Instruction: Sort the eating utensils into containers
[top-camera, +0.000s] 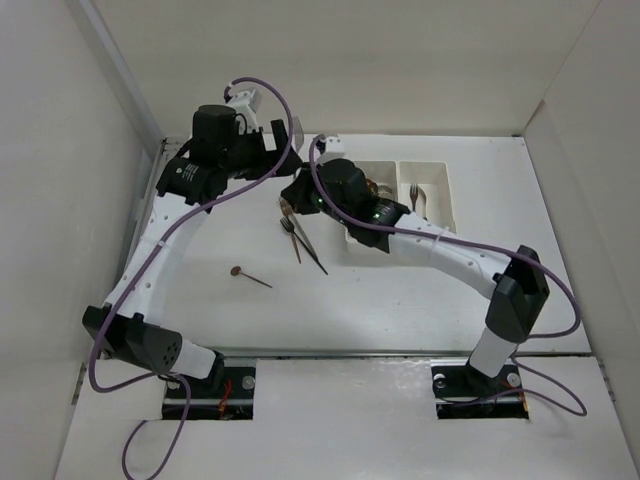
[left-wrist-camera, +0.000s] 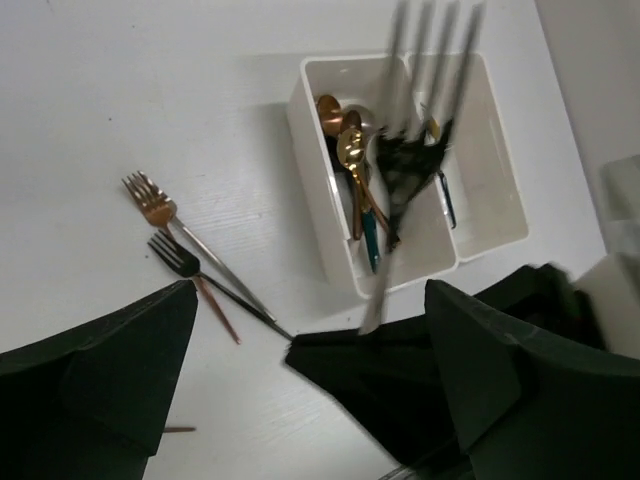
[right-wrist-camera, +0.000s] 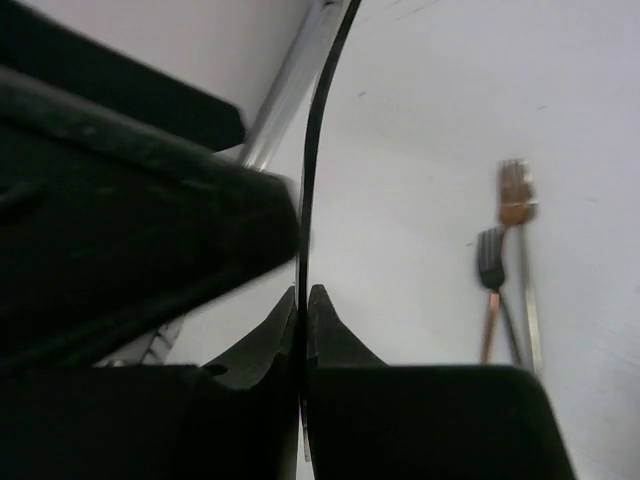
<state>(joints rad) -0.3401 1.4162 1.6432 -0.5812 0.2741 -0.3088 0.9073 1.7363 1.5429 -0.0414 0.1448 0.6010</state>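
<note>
The right gripper carries the fork to its right in the top view next, lowers it and releases, since the bin holding forks lies below there.
My right gripper (right-wrist-camera: 303, 295) is shut on a slim fork (right-wrist-camera: 315, 150), seen edge-on. In the left wrist view that fork (left-wrist-camera: 383, 262) is blurred and rises from the right gripper (left-wrist-camera: 395, 375) across the front of the two joined white bins (left-wrist-camera: 310, 150). The left bin holds several spoons (left-wrist-camera: 350, 150); the right bin (top-camera: 427, 190) holds a few forks. A copper fork (left-wrist-camera: 150, 200) and a black fork (left-wrist-camera: 172, 252) lie on the table left of the bins, also in the top view (top-camera: 295, 238). A small brown spoon (top-camera: 250, 276) lies nearer. My left gripper (left-wrist-camera: 310, 292) is wide open and empty, high above the table.
White walls enclose the table on the left, back and right. The right arm (top-camera: 450, 255) stretches across the table and covers part of the left bin. Purple cables (top-camera: 290, 130) loop around both arms near the back.
</note>
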